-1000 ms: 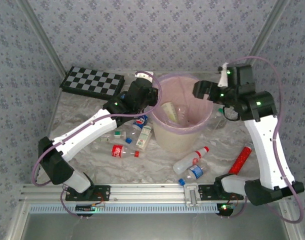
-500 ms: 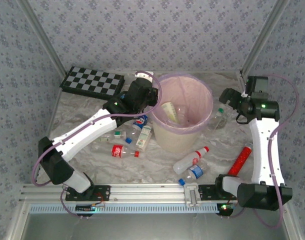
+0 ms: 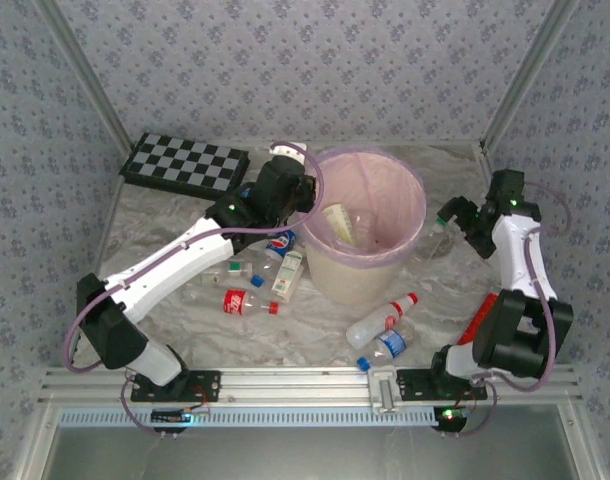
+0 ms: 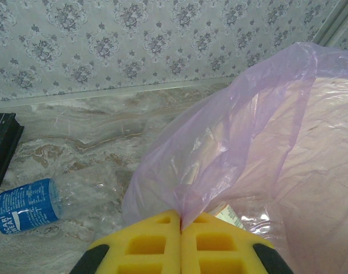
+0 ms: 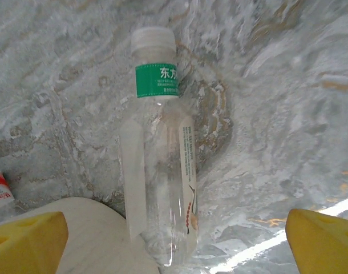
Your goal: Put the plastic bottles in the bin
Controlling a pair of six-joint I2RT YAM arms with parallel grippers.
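Note:
The open right gripper will next go down onto the clear bottle's body (image 3: 434, 243) (image 5: 160, 154) beside its green part, since its fingers are wide apart and still above it.
The bin (image 3: 370, 262), a cream bucket lined with a pink-purple bag (image 4: 259, 137), stands mid-table with a few bottles inside (image 3: 345, 222). My left gripper (image 3: 311, 198) is at its left rim, and its yellow fingers (image 4: 157, 242) are shut on a fold of the bag. My right gripper (image 3: 453, 214) hangs open over a clear bottle (image 5: 160, 154) with a green band and white cap (image 3: 438, 238), which lies right of the bin. That bottle lies below the right fingertips (image 5: 25, 240), untouched. Other bottles lie left of the bin (image 3: 280, 243) and in front of it (image 3: 383, 318).
A black-and-white chequered board (image 3: 185, 163) lies at the back left. A red cylinder (image 3: 482, 318) rests front right, beside the right arm. A blue-labelled bottle (image 4: 25, 205) lies by the left gripper. The bin's cream wall (image 5: 94, 240) is close by the right gripper, to its left.
My right arm has swung away from over the bin's rim, out to the right and down over the green-banded bottle. The left arm has stayed still, holding the bag.

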